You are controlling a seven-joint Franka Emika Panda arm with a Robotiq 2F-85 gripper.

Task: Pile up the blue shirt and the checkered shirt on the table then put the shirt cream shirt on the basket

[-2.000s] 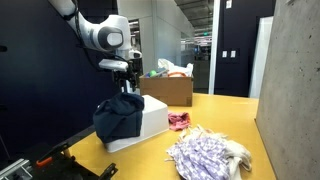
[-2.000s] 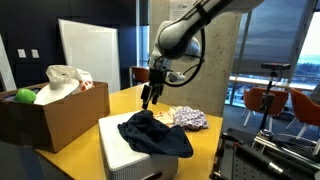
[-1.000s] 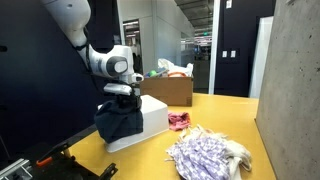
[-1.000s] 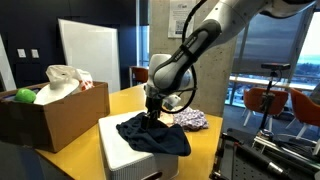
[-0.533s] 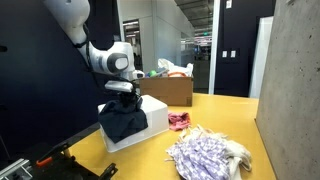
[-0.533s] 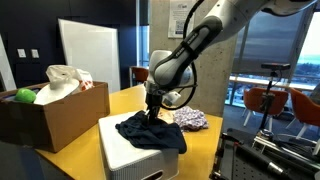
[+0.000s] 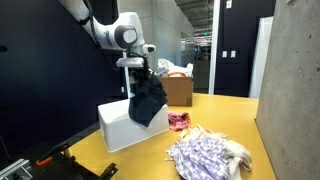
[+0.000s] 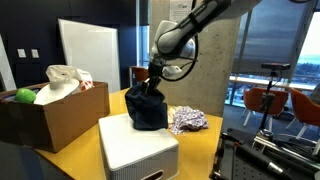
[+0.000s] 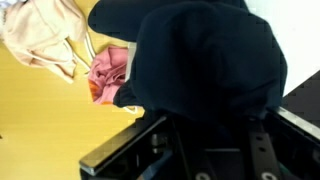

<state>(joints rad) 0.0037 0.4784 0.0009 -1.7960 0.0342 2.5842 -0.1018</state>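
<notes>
My gripper moves toward the checkered shirt and down over the yellow table next, since the blue shirt [image 7: 148, 100] still hangs above the white box [image 7: 115, 127].
My gripper [image 7: 140, 73] is shut on the dark blue shirt [image 7: 148, 100] and holds it in the air above the white box [image 7: 115, 127]. The blue shirt [image 8: 147, 108] hangs bunched below the gripper [image 8: 152, 78]. In the wrist view the blue shirt [image 9: 200, 50] covers the fingertips. The purple-and-white checkered shirt [image 7: 205, 155] lies crumpled on the yellow table [image 7: 215, 115], with cream cloth [image 7: 241, 155] at its edge. The checkered shirt [image 8: 188, 120] also lies behind the hanging one. The wrist view shows cream fabric [image 9: 38, 35] on the table. I see no basket as such.
An open cardboard box [image 7: 172, 90] with white bundles stands at the back of the table; the cardboard box [image 8: 55, 115] also holds a green ball [image 8: 25, 96]. A pink cloth [image 7: 178, 121] lies beside the white box [image 8: 135, 150]. A concrete wall [image 7: 295, 90] borders the table.
The gripper came down onto the blue shirt on the white box, shut on it and rose, lifting the shirt off the box top.
</notes>
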